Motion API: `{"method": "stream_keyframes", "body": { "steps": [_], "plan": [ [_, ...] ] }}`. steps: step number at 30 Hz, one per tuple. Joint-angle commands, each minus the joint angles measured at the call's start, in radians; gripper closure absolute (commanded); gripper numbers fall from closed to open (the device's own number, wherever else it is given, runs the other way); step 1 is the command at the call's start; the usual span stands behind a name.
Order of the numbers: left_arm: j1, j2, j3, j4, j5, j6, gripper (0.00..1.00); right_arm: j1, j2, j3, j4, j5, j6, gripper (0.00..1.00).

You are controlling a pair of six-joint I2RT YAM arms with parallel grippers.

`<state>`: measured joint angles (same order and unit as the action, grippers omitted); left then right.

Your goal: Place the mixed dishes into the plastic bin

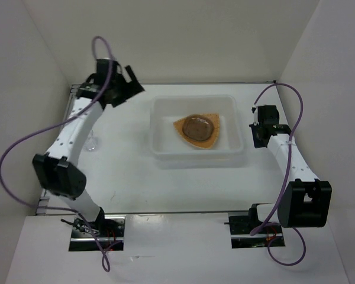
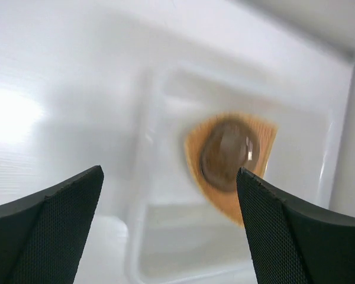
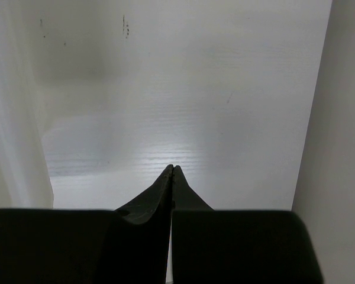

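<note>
The robot's left gripper needs to move back and down next, onto the clear glass cup's rim [image 1: 92,137], because it lies below the gripper and to the gripper's left in the top view.
The plastic bin [image 1: 165,151] stands mid-table. Inside it lies the orange ribbed plate [image 1: 212,137] with a grey-brown saucer [image 1: 197,127] on top. In the left wrist view, blurred, the bin's rim [image 2: 143,177], the plate [image 2: 257,133] and the saucer [image 2: 225,155] show below. One clear glass cup [image 1: 93,142] stands on the table beside the left arm. My left gripper [image 1: 134,81] is open and empty, raised beyond the bin's far left corner; its fingers [image 2: 53,231] are wide apart. My right gripper [image 1: 259,118] is shut and empty, just right of the bin. The second saucer and second cup are not visible.
White enclosure walls [image 1: 319,65] close in the table on the left, back and right. In the right wrist view the bin's wall [image 3: 18,148] is at the left and the enclosure wall [image 3: 343,148] at the right, with bare table between.
</note>
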<state>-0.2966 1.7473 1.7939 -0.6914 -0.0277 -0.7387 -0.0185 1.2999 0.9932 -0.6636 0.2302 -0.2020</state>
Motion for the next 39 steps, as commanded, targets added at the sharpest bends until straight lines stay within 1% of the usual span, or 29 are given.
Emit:
{"method": "stream_keyframes", "body": {
  "steps": [1, 2, 3, 4, 6, 9, 10, 13, 14, 18, 21, 23, 26, 30, 31, 32, 34, 35, 36, 37, 38, 39],
  "plan": [
    [0.140, -0.112, -0.123, 0.003, -0.055, -0.053, 0.01, -0.005, -0.011, -0.005, 0.047, -0.002, 0.013, 1.00],
    [0.178, -0.123, -0.152, -0.011, -0.034, -0.053, 0.01, -0.005, -0.011, -0.005, 0.047, -0.002, 0.013, 1.00],
    [0.251, -0.123, -0.209, -0.022, -0.017, -0.027, 0.01, -0.005, -0.011, -0.005, 0.047, -0.012, 0.013, 1.00],
    [0.286, -0.123, -0.234, -0.031, -0.002, -0.013, 0.01, -0.005, -0.002, -0.005, 0.047, -0.012, 0.013, 1.00],
    [0.359, -0.135, -0.274, -0.031, 0.012, 0.018, 0.04, -0.005, -0.002, -0.005, 0.047, -0.012, 0.013, 1.00],
    [0.416, -0.135, -0.312, -0.031, 0.023, 0.084, 0.08, -0.005, -0.002, -0.005, 0.047, -0.012, 0.013, 0.99],
    [0.448, -0.106, -0.312, -0.031, 0.038, 0.117, 0.10, -0.005, -0.002, -0.005, 0.047, -0.012, 0.013, 0.99],
    [0.484, -0.065, -0.303, -0.040, 0.025, 0.174, 0.10, -0.005, -0.002, -0.005, 0.047, -0.012, 0.013, 0.99],
    [0.484, -0.065, -0.303, -0.019, 0.025, 0.185, 0.10, -0.005, -0.002, -0.005, 0.047, -0.012, 0.013, 0.99],
    [0.530, -0.026, -0.303, -0.010, 0.025, 0.194, 0.11, -0.005, -0.002, -0.005, 0.047, -0.012, 0.013, 0.99],
    [0.530, -0.002, -0.303, -0.010, 0.025, 0.205, 0.11, -0.005, -0.002, -0.005, 0.047, -0.012, 0.013, 0.99],
    [0.530, 0.023, -0.317, 0.000, 0.025, 0.214, 0.11, -0.005, -0.002, -0.005, 0.047, -0.012, 0.013, 0.99],
    [0.539, 0.023, -0.385, 0.055, 0.025, 0.223, 0.11, -0.005, -0.002, -0.005, 0.047, -0.012, 0.013, 0.99],
    [0.539, 0.050, -0.419, 0.087, 0.034, 0.236, 0.18, -0.005, -0.002, -0.005, 0.047, -0.012, 0.013, 0.99],
    [0.539, 0.050, -0.419, 0.101, 0.034, 0.245, 0.22, -0.005, -0.002, -0.005, 0.047, -0.012, 0.013, 0.99],
    [0.539, 0.060, -0.419, 0.101, 0.034, 0.245, 0.30, -0.005, -0.002, -0.005, 0.047, -0.012, 0.013, 0.99],
    [0.539, 0.070, -0.429, 0.119, 0.061, 0.266, 0.41, -0.005, 0.007, -0.005, 0.047, -0.012, 0.013, 0.99],
    [0.539, 0.070, -0.429, 0.137, 0.071, 0.266, 0.55, -0.005, 0.007, -0.005, 0.047, -0.012, 0.013, 0.99],
    [0.539, 0.070, -0.441, 0.138, 0.071, 0.266, 0.65, -0.005, 0.007, -0.005, 0.047, -0.012, 0.013, 0.99],
    [0.539, 0.070, -0.441, 0.148, 0.071, 0.275, 0.78, -0.005, 0.007, -0.005, 0.047, -0.012, 0.013, 0.99],
    [0.539, 0.070, -0.450, 0.148, 0.061, 0.275, 0.90, -0.005, 0.007, -0.005, 0.047, -0.012, 0.013, 0.99],
    [0.539, 0.058, -0.450, 0.148, 0.040, 0.275, 1.00, -0.005, 0.007, -0.005, 0.047, -0.012, 0.013, 0.99]
  ]
}}
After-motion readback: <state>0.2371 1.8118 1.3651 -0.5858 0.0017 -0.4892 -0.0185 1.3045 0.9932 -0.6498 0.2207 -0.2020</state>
